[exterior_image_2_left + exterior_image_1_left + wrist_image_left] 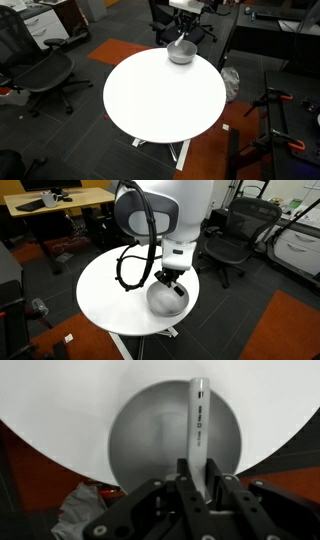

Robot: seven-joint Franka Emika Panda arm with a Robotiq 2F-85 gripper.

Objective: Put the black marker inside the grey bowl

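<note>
I need to lower my gripper next toward the hollow of the grey bowl and let go of the marker [200, 420] there, because the marker already points out over the bowl's open inside.
The grey bowl [168, 298] stands near the edge of the round white table [105, 290]; it also shows in an exterior view [181, 52] and fills the middle of the wrist view [150, 440]. My gripper [199, 465] is shut on the marker [200, 420], a slim stick that looks pale with dark print in the wrist view. The marker points out over the bowl's inside. In both exterior views the gripper [170, 280] [184, 35] hangs just above the bowl, and the marker can be seen there.
The bowl sits close to the table's rim [60, 435], with orange and dark carpet below. Black office chairs [235, 235] [40, 70] stand around the table. A wooden desk [55, 200] is at the back. A crumpled white thing [85, 510] lies on the floor.
</note>
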